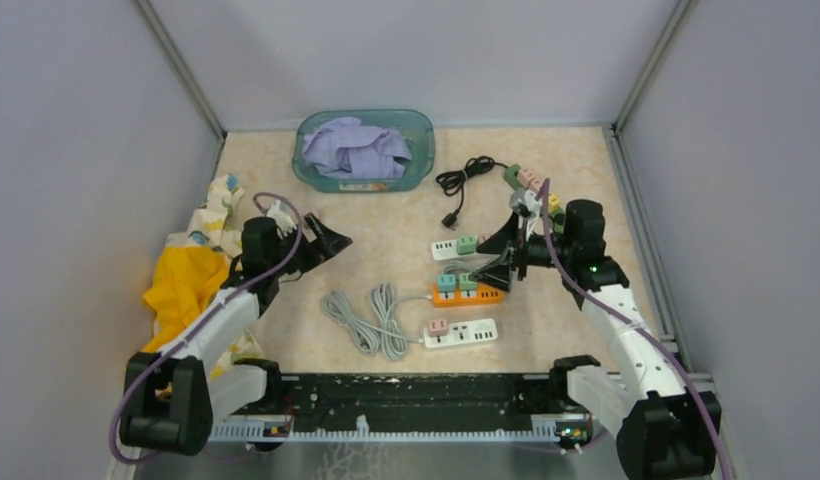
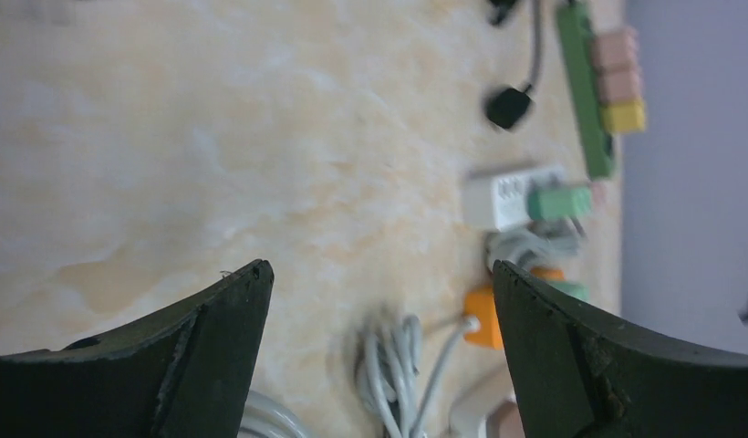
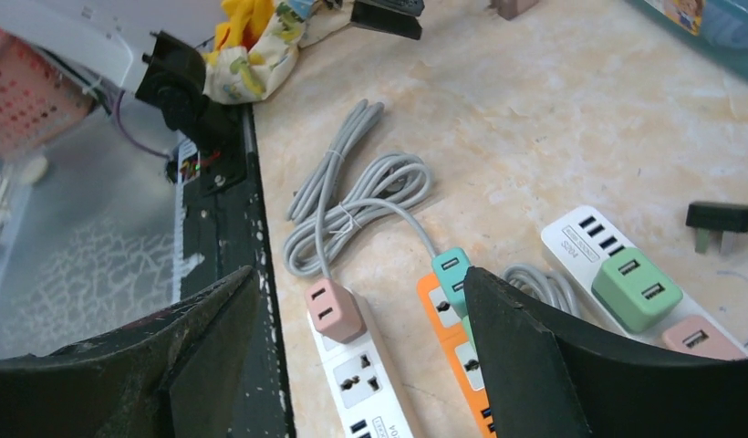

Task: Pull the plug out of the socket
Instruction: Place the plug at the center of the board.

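I should next swing my left gripper across, back and down around the near white power strip's pink plug (image 1: 438,327) (image 2: 509,423), which lies below it, to its right in the top view.
Several power strips lie mid-table. The near white socket strip (image 1: 473,332) (image 3: 389,383) carries a pink plug (image 1: 438,326) (image 3: 334,310). An orange strip (image 1: 481,296) (image 3: 457,351) holds teal plugs (image 1: 456,282) (image 3: 451,271). A farther white strip (image 1: 446,248) (image 3: 580,242) holds a green plug (image 1: 467,243) (image 3: 635,287) and a pink one (image 3: 699,338). My right gripper (image 1: 483,260) (image 3: 358,270) hangs open over the orange and farther white strips, holding nothing. My left gripper (image 1: 331,245) (image 2: 379,265) is open and empty at the left, apart from the strips. A loose pinkish plug (image 3: 514,7) lies near it.
Coiled grey cable (image 1: 371,318) lies left of the strips. A green strip (image 1: 513,178) with pink and yellow plugs sits at the far right, beside a black cord (image 1: 464,180). A teal basket (image 1: 418,130) of cloth stands at the back. Yellow and patterned cloths (image 1: 191,275) lie at the left wall.
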